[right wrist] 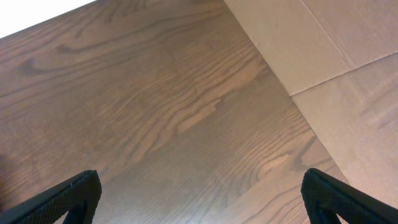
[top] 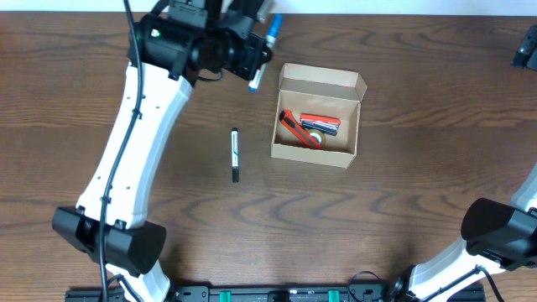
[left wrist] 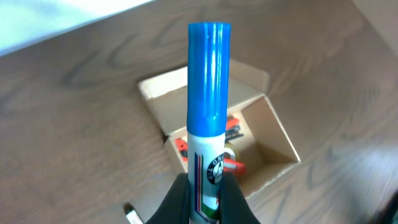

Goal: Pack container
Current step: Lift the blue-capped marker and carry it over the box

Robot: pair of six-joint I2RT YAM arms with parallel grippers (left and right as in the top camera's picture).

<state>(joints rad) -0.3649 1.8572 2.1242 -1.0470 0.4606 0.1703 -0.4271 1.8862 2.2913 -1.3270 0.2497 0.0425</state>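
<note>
Next, the left gripper moves to the right in the overhead view and down over the tools in the box (left wrist: 234,132) to release the marker (left wrist: 209,81), which still hangs outside.
The container (top: 289,151) is an open tan cardboard box right of the table's middle, its flap lid (top: 323,81) standing up at the far side. Inside lie red-and-black tools (top: 319,122) and a roll of tape (top: 315,137). My left gripper (top: 256,57) hangs above the table just left of the box, shut on a white marker with a blue cap (top: 274,30). In the left wrist view the marker (left wrist: 209,81) stands up between the fingers (left wrist: 239,199) of the gripper (left wrist: 207,186), over the container (left wrist: 277,140). My right gripper (right wrist: 202,196) is open over bare wood.
A black pen (top: 236,155) lies on the table left of the box; its tip (left wrist: 132,214) shows in the left wrist view. The right arm's base (top: 495,235) is at the front right corner. A tan surface (right wrist: 336,56) lies past the table's edge.
</note>
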